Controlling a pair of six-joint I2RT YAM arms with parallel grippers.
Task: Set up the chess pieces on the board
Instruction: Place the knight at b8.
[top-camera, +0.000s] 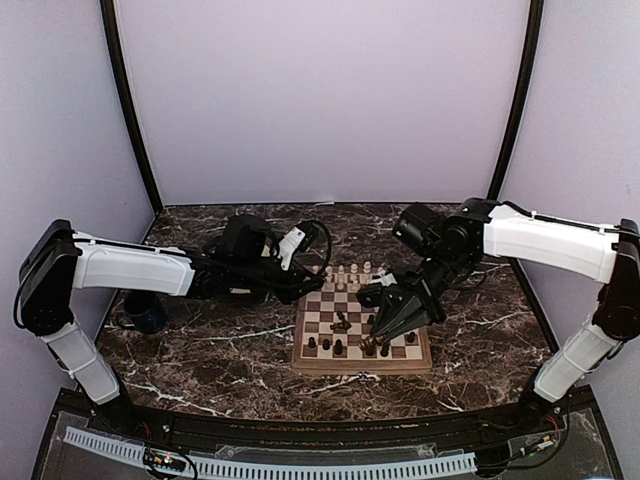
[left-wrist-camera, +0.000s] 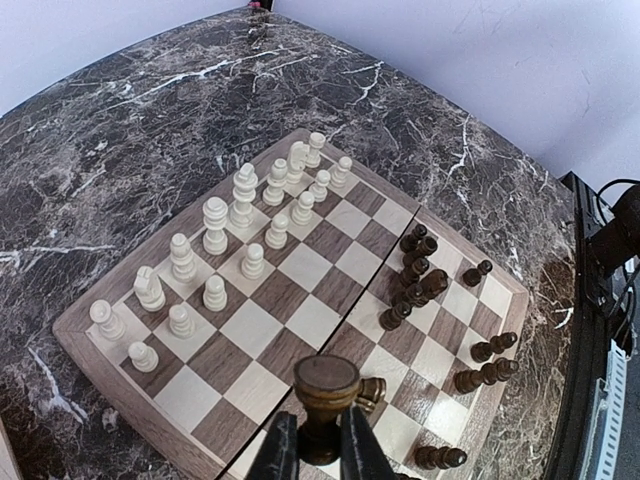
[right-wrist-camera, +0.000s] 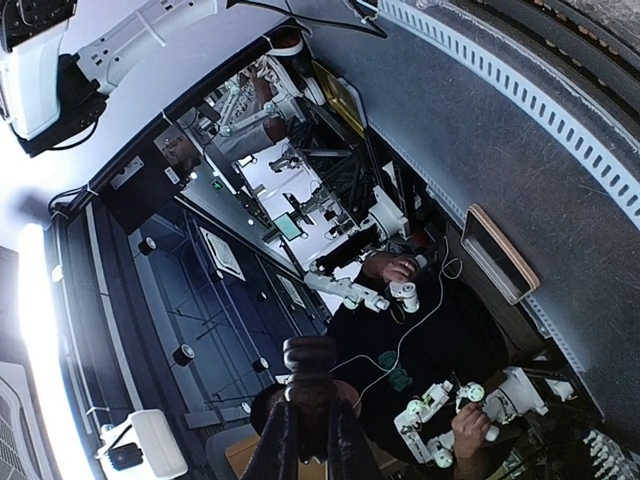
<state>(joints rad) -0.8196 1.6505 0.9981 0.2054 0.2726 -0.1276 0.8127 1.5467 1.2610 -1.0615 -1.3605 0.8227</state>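
Observation:
My right gripper should turn to point down and lower its dark piece onto the free near-row square (top-camera: 399, 351) below it, beside the standing pieces.
The board (top-camera: 360, 364) lies in the middle of the table, between the two arms. Cream chess pieces (left-wrist-camera: 245, 190) stand in two rows along its far edge (top-camera: 345, 272). Dark chess pieces (left-wrist-camera: 415, 270) are scattered over the near half, and some lie on their sides (left-wrist-camera: 485, 370). My left gripper (left-wrist-camera: 320, 450) hovers over the board's far left corner (top-camera: 318, 287), shut on a dark piece (left-wrist-camera: 325, 385) whose flat base faces the camera. My right gripper (top-camera: 378, 338) is high over the board's near right part. It is shut on another dark piece (right-wrist-camera: 310, 365), and its camera faces off the table.
A dark blue mug (top-camera: 148, 315) stands at the left, beside the left arm. Marble tabletop (left-wrist-camera: 150, 120) surrounds the board. Pale walls enclose the back and both sides. A perforated rail (top-camera: 270, 465) runs along the near edge.

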